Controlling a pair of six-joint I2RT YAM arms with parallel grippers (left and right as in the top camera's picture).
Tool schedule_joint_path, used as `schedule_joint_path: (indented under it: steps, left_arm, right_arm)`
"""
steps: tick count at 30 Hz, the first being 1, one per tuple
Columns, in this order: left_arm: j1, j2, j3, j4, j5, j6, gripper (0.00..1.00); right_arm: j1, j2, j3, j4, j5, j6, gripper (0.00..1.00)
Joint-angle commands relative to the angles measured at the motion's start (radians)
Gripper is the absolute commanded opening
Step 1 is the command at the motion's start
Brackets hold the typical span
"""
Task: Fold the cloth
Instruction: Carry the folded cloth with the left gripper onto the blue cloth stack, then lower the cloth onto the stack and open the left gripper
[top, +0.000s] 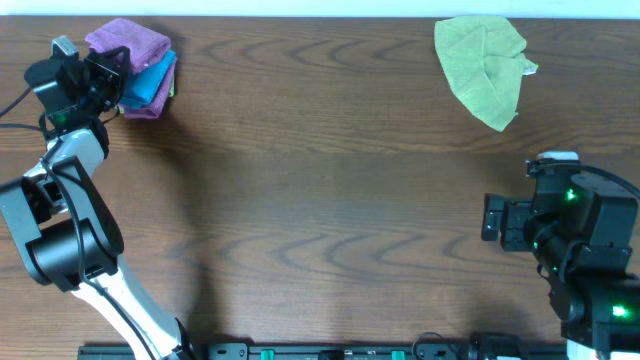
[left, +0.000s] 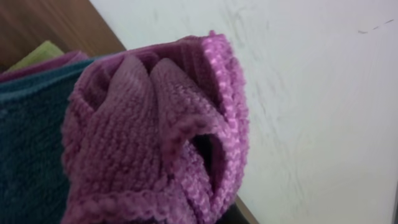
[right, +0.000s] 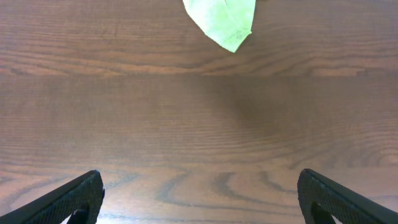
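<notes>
The blue cloth is still partly uncovered, so my left gripper should first move back toward the stack's near edge (top: 145, 103) to spread the bunched purple cloth before opening.
A crumpled light green cloth (top: 485, 65) lies at the table's far right; its lower tip shows in the right wrist view (right: 224, 18). My right gripper (top: 492, 220) is open and empty over bare wood well in front of it (right: 199, 193). My left gripper (top: 112, 68) is at the far left against a stack of folded cloths. A purple cloth (top: 128, 42) is on top of a blue one (top: 152, 82). In the left wrist view the bunched purple cloth (left: 155, 124) fills the middle and lower left of the frame and hides the fingers, which seem shut on it.
The blue cloth (left: 25, 143) and a green cloth's edge (left: 37, 53) lie under the purple one. A white wall (left: 311, 93) runs behind the table's far edge. Wood tabletop (top: 320, 180) lies between the arms.
</notes>
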Motion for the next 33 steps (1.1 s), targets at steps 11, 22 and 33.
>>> schedule_joint_path:
  steps: [11,22,33]
  left_arm:
    - [0.049,0.009,0.024,-0.168,0.024,0.019,0.05]
    - [0.072,0.009,0.024,-0.26,0.109,0.053,0.4]
    - [0.109,0.009,0.024,-0.328,0.164,0.069,0.72]
  right_arm:
    - [-0.008,-0.003,0.004,-0.002,0.007,0.013,0.99]
    - [-0.008,-0.003,0.004,-0.002,0.007,0.013,0.99]
    - [-0.008,-0.003,0.004,-0.002,0.007,0.013,0.99]
